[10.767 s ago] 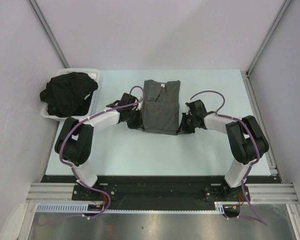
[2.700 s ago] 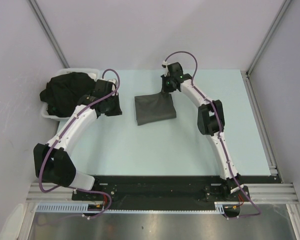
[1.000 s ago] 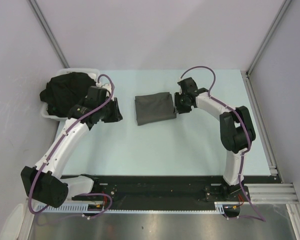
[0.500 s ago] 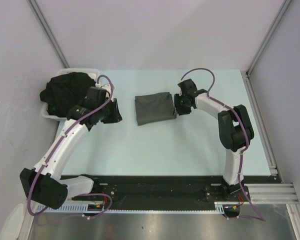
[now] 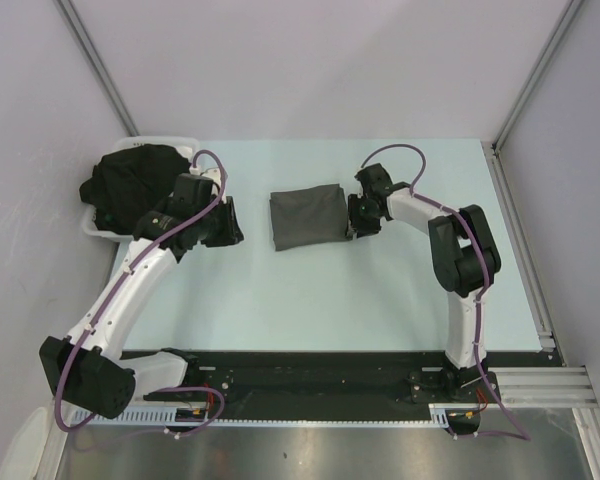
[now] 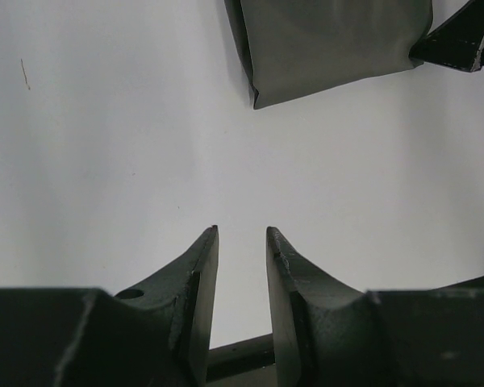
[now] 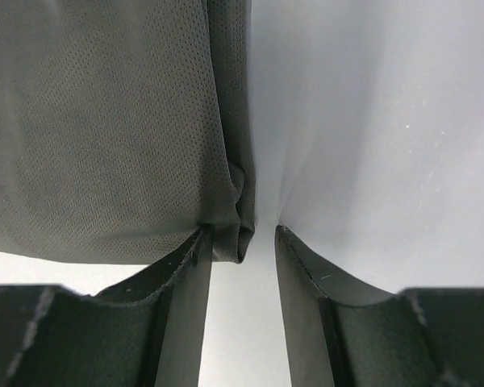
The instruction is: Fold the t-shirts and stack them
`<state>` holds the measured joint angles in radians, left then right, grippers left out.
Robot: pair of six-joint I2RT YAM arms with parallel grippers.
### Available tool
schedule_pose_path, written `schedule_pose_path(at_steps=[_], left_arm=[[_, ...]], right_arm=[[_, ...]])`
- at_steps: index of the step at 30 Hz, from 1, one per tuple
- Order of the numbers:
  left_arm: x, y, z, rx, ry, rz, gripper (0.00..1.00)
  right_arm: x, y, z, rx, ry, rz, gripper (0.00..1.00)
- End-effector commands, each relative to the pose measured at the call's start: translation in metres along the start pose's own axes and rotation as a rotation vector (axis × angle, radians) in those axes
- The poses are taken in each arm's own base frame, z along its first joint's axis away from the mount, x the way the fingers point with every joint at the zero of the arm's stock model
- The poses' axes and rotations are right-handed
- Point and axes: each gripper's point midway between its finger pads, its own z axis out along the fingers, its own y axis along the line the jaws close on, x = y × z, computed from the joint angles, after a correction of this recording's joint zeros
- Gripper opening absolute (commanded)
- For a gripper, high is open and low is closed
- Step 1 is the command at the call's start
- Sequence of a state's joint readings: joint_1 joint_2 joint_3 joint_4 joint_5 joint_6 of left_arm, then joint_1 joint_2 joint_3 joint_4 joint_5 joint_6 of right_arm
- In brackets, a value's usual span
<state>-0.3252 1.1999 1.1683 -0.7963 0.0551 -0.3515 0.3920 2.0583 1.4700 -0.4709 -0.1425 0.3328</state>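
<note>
The shirt's near folded corner [image 5: 348,238] [image 7: 235,243] is already between the open fingers, so I need to move my right gripper only slightly and then close it around that corner.
A charcoal grey t-shirt [image 5: 309,218] lies folded into a small rectangle on the table's middle. It also shows in the left wrist view [image 6: 331,40] and the right wrist view [image 7: 105,121]. My right gripper [image 5: 355,224] is open at the shirt's right edge. In its wrist view [image 7: 242,235] the shirt's folded corner hangs between the fingers, beside the left finger [image 7: 185,274]. My left gripper [image 5: 232,222] is open and empty over bare table, left of the shirt [image 6: 242,235]. Black t-shirts [image 5: 138,185] are heaped in the tray.
A white plastic tray [image 5: 92,230] stands at the table's far left corner under the black heap. The table's right edge has a raised rail [image 5: 520,240]. The right gripper's black tip [image 6: 464,36] shows in the left wrist view.
The shirt, folded lengthwise 10.8 s ago, is now a small rectangle. In the last second the right gripper moved slightly left and down to the shirt's right edge. The left arm had already risen and moved left.
</note>
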Motion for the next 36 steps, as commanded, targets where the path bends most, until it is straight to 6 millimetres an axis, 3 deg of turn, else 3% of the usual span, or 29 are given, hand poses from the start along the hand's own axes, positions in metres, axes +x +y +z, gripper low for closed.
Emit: schedule_pose_path(at_steps=[1, 19, 22, 27, 33, 36], left_arm=[[-0.011, -0.007, -0.006, 0.015, -0.038, -0.009, 0.35], [-0.013, -0.008, -0.004, 0.014, -0.033, -0.005, 0.35], [-0.011, -0.007, -0.004, 0.015, -0.031, -0.002, 0.35], [-0.011, -0.009, -0.003, 0.023, -0.032, -0.001, 0.35], [-0.013, -0.011, -0.003, 0.029, -0.036, -0.001, 0.35], [-0.012, -0.012, -0.003, 0.036, -0.036, 0.000, 0.35]], right_arm=[[-0.002, 0.001, 0.006, -0.019, -0.005, 0.020, 0.42], [0.018, 0.007, 0.020, -0.041, 0.061, 0.030, 0.38], [0.020, 0.007, 0.020, -0.036, 0.066, 0.027, 0.29], [0.022, 0.003, 0.022, -0.030, 0.077, 0.036, 0.01], [0.018, -0.010, 0.017, 0.013, 0.068, 0.039, 0.00], [0.014, -0.031, 0.008, 0.065, 0.068, 0.042, 0.00]])
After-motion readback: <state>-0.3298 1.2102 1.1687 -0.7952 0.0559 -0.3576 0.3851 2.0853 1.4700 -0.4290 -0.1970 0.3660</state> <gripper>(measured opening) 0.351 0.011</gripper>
